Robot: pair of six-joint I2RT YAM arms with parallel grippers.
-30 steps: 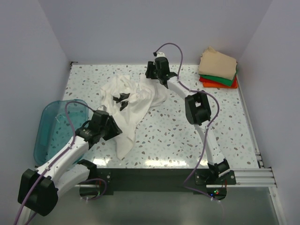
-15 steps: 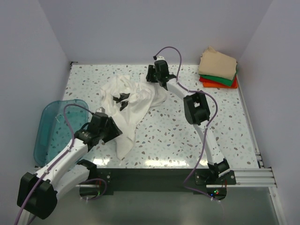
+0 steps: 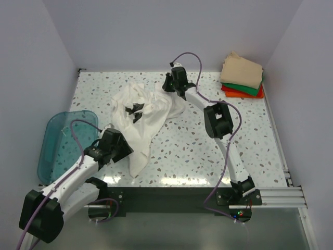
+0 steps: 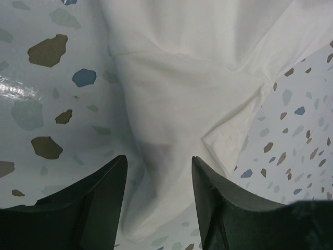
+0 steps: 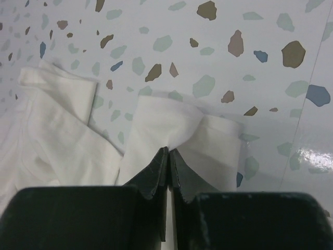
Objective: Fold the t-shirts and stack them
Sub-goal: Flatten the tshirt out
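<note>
The left gripper moves down onto the narrow tail of the white t-shirt and closes next, since its open fingers already stand on both sides of that tail's side edge.
A crumpled white t-shirt (image 3: 145, 117) with a black print lies on the speckled table, left of centre. My left gripper (image 3: 124, 148) stands open at its near end; in the left wrist view the jaws straddle a narrow tail of the white t-shirt (image 4: 171, 104) without touching it. My right gripper (image 3: 169, 87) is at the shirt's far edge, shut on a pinched fold of the white t-shirt (image 5: 182, 130). Folded tan, green and orange-red t-shirts (image 3: 242, 75) are stacked at the far right corner.
A translucent teal bin (image 3: 62, 140) sits at the table's left edge beside my left arm. Grey walls close the table on three sides. Bare speckled tabletop (image 3: 208, 156) stretches between the white shirt and the folded stack.
My right gripper has closed on the shirt's far edge. My left gripper has stayed open and slid a little toward the near end of the shirt.
</note>
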